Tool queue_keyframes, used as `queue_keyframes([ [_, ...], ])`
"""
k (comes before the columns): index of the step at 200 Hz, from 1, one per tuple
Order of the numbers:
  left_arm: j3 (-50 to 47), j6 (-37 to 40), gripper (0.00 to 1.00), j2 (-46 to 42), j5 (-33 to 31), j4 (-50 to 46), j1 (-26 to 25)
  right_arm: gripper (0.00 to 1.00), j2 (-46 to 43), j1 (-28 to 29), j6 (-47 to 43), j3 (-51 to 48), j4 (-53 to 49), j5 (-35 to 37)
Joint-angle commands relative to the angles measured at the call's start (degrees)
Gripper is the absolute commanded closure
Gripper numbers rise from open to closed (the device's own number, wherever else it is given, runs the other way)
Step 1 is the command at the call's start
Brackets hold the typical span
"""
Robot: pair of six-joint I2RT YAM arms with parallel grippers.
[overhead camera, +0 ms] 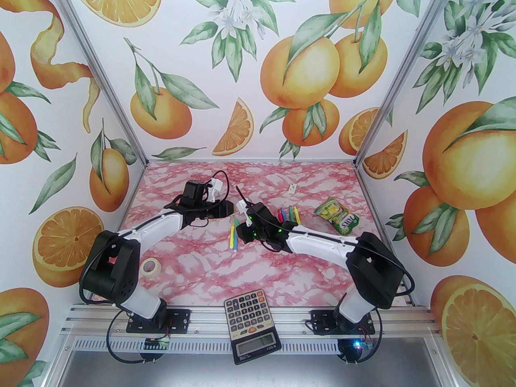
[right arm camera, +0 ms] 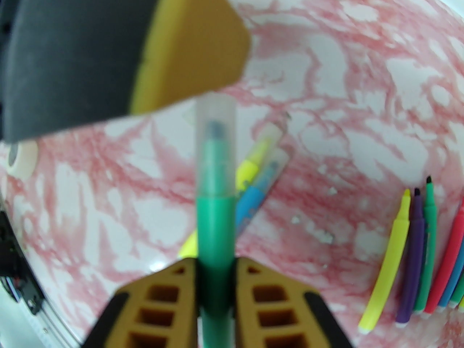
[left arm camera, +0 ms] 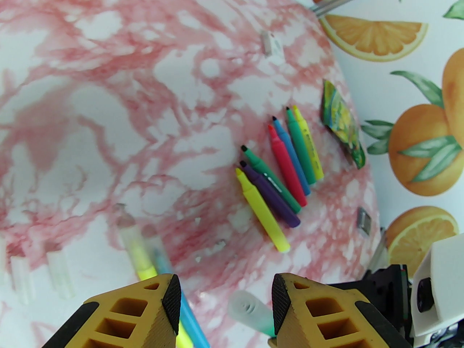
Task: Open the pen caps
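The clear pen cap is between my left gripper's fingers but nearer the right gripper, so my left gripper should next shift that way and close on the cap.
My right gripper (right arm camera: 216,263) is shut on the barrel of a green pen (right arm camera: 216,223) whose clear pen cap (right arm camera: 215,140) is on and points at a finger of the left gripper. In the left wrist view that cap (left arm camera: 250,310) lies between the spread fingers of my open left gripper (left arm camera: 225,285), close to the right finger. Two capped pens, yellow and blue (overhead camera: 234,236), lie on the table below both grippers. Several uncapped pens (left arm camera: 282,165) lie in a row to the right. Loose clear caps (left arm camera: 58,274) rest at the left.
A green-yellow snack pouch (overhead camera: 336,216) lies right of the pen row. A tape roll (overhead camera: 151,266) sits near the left arm, a calculator (overhead camera: 252,325) at the front edge, and a small white tag (overhead camera: 291,188) toward the back.
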Motion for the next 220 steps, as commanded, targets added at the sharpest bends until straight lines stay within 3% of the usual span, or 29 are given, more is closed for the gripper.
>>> queue_keyframes([
  [1,2.3,-0.1,0.55,0.8,1.8,1.7,-1.1,0.82,-2.5,0.0,-0.7,-1.6,3.9,-0.9],
  [84,3.3,-0.9,0.6,1.1,3.3,1.5,-3.0,0.83,-5.5,0.0,-0.7,-4.1,6.4,0.7],
  [181,2.5,-3.8,0.91,1.6,7.7,5.0,-3.3,0.83,-6.4,0.0,-0.1,-5.8,8.3,2.3],
  [220,2.7,-4.3,0.98,1.1,9.0,5.6,-3.3,0.68,-6.2,0.0,-0.2,-6.2,8.7,2.1],
])
